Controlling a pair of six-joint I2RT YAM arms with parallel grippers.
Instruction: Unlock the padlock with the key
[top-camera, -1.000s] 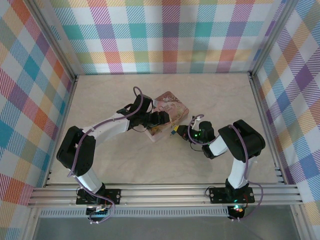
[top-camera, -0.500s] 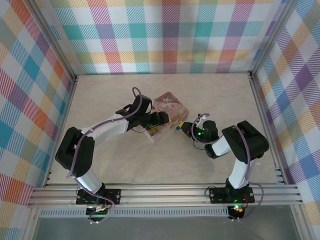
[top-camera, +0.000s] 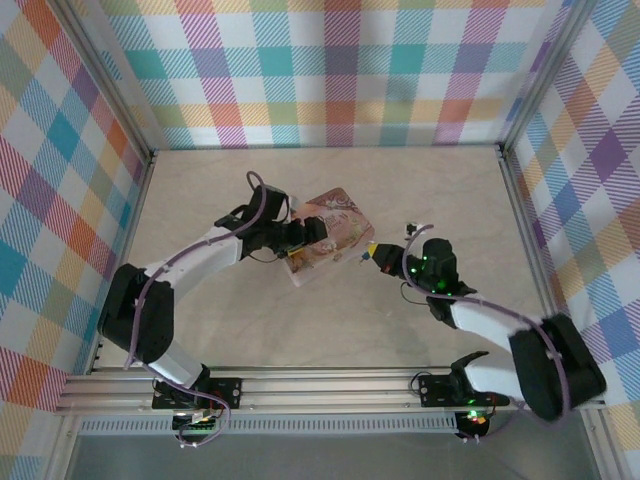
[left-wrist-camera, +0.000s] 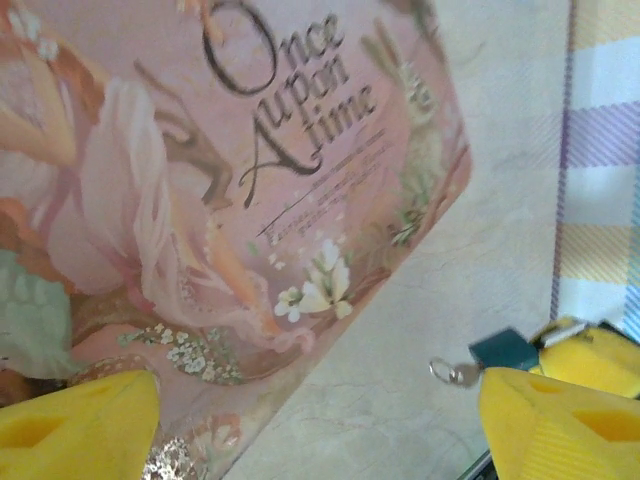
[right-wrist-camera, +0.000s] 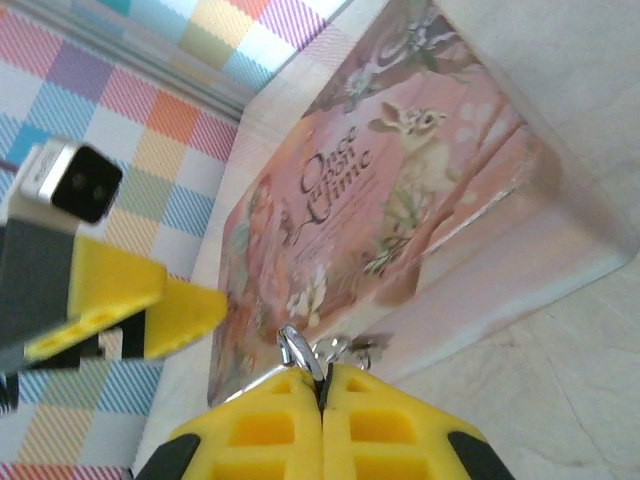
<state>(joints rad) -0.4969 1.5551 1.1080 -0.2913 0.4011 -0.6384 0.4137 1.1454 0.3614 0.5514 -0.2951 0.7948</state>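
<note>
My right gripper draws back next, lowers onto the bare tabletop there and releases the padlock, since that spot lies clear of the tin (left-wrist-camera: 200, 180).
The padlock (left-wrist-camera: 503, 350) is a tiny teal-blue block, hanging just off the right corner of the pink tin (left-wrist-camera: 200, 180). My right gripper (right-wrist-camera: 322, 385) is shut on it, and its silvery shackle (right-wrist-camera: 300, 350) and teal body poke out past the yellow fingers. The key (left-wrist-camera: 462, 374), a small silvery sliver with a ring, sticks out of the padlock towards the tin. In the top view the right gripper (top-camera: 373, 253) sits at the tin's right edge. My left gripper (left-wrist-camera: 315, 400) stands open over the tin's left end.
The pink illustrated tin (top-camera: 330, 238) lies mid-table between both arms. Checked walls enclose the table on the left, the far side and the right (top-camera: 580, 180), and an aluminium rail (top-camera: 330, 385) runs along the near edge. Bare tabletop (top-camera: 330, 320) lies in front of the tin.
The left gripper's jaws have widened and drawn back slightly to the left. The right arm has drawn back, carrying the padlock a little right along the tin's edge.
</note>
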